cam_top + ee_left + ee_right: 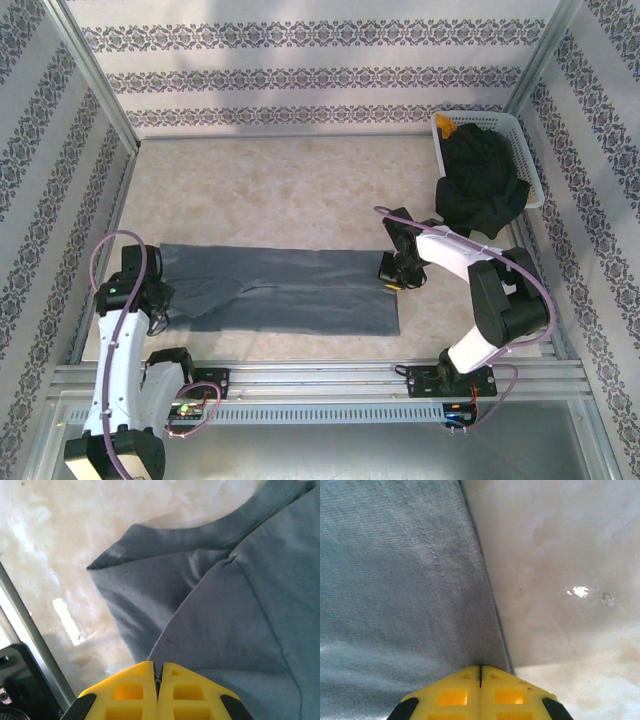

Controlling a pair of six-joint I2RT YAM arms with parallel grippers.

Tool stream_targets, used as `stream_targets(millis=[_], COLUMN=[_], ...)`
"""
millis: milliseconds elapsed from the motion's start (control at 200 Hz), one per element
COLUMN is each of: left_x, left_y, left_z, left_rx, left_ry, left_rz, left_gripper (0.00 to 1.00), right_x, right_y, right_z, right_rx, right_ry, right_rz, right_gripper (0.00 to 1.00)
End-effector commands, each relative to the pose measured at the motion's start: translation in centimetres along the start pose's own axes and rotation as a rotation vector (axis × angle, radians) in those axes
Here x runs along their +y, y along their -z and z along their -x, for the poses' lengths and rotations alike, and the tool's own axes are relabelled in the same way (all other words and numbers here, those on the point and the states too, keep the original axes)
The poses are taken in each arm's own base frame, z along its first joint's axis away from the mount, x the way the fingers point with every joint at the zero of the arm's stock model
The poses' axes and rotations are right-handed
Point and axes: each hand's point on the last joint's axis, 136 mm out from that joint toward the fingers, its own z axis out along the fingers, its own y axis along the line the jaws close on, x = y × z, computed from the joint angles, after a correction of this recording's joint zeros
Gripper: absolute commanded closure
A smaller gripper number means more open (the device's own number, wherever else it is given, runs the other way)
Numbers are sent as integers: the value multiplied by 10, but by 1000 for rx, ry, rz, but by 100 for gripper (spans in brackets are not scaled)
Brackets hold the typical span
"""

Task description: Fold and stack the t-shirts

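I am holding the shirt's pinched edge raised in my left gripper's fingers. Next, my left gripper will lower and move toward the shirt's middle, lay the edge onto the folded shirt and release it.
The slate blue-grey t-shirt (290, 290) lies folded into a long band across the near part of the table. At its left end, my left gripper (160, 318) is shut on the cloth; the left wrist view has the folded edge of the shirt (240, 620) running into the closed yellow jaws of that gripper (157, 666). My right gripper (388, 272) is shut on the shirt's right end, and the right wrist view shows the gripper (480, 669) clamped by the hem of the shirt (395, 580). The black t-shirt (482, 185) is crumpled, spilling from the basket.
A white lattice basket (525, 150) stands at the back right corner with a small yellow-orange object (447, 128) inside. Patterned walls close in the table on three sides. A metal rail (320, 375) runs along the near edge. Bare tabletop (290, 190) lies behind the shirt.
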Motion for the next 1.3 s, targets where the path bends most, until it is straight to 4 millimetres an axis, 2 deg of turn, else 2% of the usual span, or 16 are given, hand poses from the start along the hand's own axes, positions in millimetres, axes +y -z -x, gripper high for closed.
stream_targets(millis=[0,210,435,565,724,829,929,1084,1294], left_x=[20,20,7,3,-10,-17,-20,-22,-31], left_y=[-5,-15,-20,-26,-44,-53,-58,-72,-93], left_z=[-15,-17,-7,-8,-18,-21,-21,-29,-52], left_rx=[46,48,34,40,95,121,134,175,293], left_ry=[77,80,62,63,74,72,59,52,63], left_rz=[61,70,68,57,17,15,23,36,42], left_gripper=[100,100,100,100,100,92,78,66,60], right_x=[-10,-8,17,25,29,22,22,13,6], right_y=[4,11,28,19,2,-7,-3,-7,-11], right_z=[5,4,5,-2,-12,-12,-2,6,20], right_rx=[-5,-43,-111,-74,-7,26,2,37,76], right_ry=[20,33,83,95,99,72,58,14,-37], right_rz=[-66,-55,28,32,35,12,15,-43,-96], right_gripper=[97,94,92,92,93,93,90,88,79])
